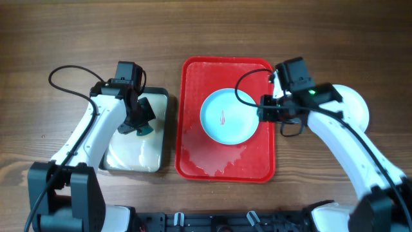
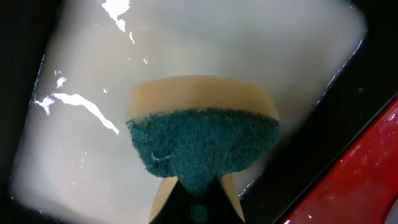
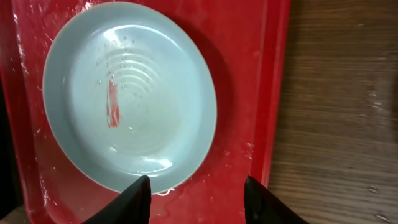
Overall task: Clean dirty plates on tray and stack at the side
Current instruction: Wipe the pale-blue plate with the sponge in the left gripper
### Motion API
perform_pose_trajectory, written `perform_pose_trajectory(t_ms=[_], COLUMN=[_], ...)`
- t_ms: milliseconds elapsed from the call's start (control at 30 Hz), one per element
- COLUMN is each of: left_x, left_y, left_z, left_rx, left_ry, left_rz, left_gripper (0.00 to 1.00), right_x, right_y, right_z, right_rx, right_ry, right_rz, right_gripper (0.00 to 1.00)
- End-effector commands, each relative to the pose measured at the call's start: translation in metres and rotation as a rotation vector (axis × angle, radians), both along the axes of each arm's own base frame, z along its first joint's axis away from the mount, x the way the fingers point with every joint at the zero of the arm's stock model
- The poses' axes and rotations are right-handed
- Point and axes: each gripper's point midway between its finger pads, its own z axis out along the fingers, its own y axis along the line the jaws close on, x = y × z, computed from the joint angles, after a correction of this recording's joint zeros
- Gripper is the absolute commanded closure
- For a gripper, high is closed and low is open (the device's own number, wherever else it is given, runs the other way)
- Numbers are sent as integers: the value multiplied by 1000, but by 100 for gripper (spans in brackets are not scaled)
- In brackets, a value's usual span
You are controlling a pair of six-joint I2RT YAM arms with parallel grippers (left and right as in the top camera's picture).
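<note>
My right gripper will next move down with its open fingers on both sides of the pale blue plate's rim, on the white plate's side, so the red smear stays clear for the sponge (image 2: 202,137).
One pale blue plate (image 1: 228,116) with a small red smear lies on the wet red tray (image 1: 193,161). It also shows in the right wrist view (image 3: 130,99), as does the tray (image 3: 249,93). My right gripper (image 1: 267,111) is open and empty over the tray's right side, its fingers (image 3: 196,196) by the plate's rim. My left gripper (image 1: 138,125) is shut on a yellow and green sponge (image 2: 202,137) above a pan. A white plate (image 1: 354,106) lies on the table at the right, partly hidden by my right arm. No third plate is visible.
A dark-rimmed metal pan (image 1: 135,158) of milky soapy water sits left of the tray. In the left wrist view the pan's liquid (image 2: 81,143) fills most of the frame and the tray's edge (image 2: 367,180) shows at lower right. Bare wooden table (image 3: 336,112) lies right of the tray.
</note>
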Motion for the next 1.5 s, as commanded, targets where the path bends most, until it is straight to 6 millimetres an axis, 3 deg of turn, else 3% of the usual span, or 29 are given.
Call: perform_pose_trajectory(t_ms=[0,100,200,267,367,467,500,567,767,933,1000,1067,1167,1233,1267,1333,1400,1467], left_x=[3,6,23,35,48,54,55,55,43,41,46,55,72,74,72,67,60,52], left_y=[3,-7,-23,-47,-81,-118,-131,-156,-227,-273,-270,-247,-174,-136,-136,-157,-198,-253], left_z=[7,20,44,52,61,62,61,55,7,-17,-32,-50,-58,-58,-61,-65,-62,-46], left_rx=[20,-30,-118,-239,-336,-353,-360,-372,-413,-434,-358,-216,134,241,205,32,-198,-472], left_ry=[-10,-6,-63,-116,-187,-236,-248,-258,-202,-246,-252,-251,-250,-203,-183,-151,-143,-161], left_rz=[-34,-85,-97,-125,-203,-308,-343,-406,-551,-648,-636,-599,-468,-415,-412,-427,-464,-540], left_gripper=[96,96,96,96,96,96,96,96,96,96,96,96,96,96,96,96,96,96], right_x=[2,12,28,33,31,28,27,26,30,32,32,31,31,31,31,31,31,30], right_y=[14,9,0,12,15,14,14,12,-1,0,0,0,0,0,0,0,0,0], right_z=[-18,-21,-32,-38,-66,-90,-93,-98,-103,-103,-103,-103,-103,-103,-103,-103,-103,-103], right_rx=[45,49,63,151,163,156,155,143,79,78,78,78,78,78,78,77,77,77], right_ry=[44,27,15,13,88,148,158,172,170,161,161,162,165,165,165,165,165,165], right_rz=[73,50,14,92,91,76,72,56,-24,-10,-11,-10,-12,-11,-11,-11,-10,-9], right_gripper=[52,51,53,58,63,74,83,95,96,96,96,96,96,96,96,96,96,96])
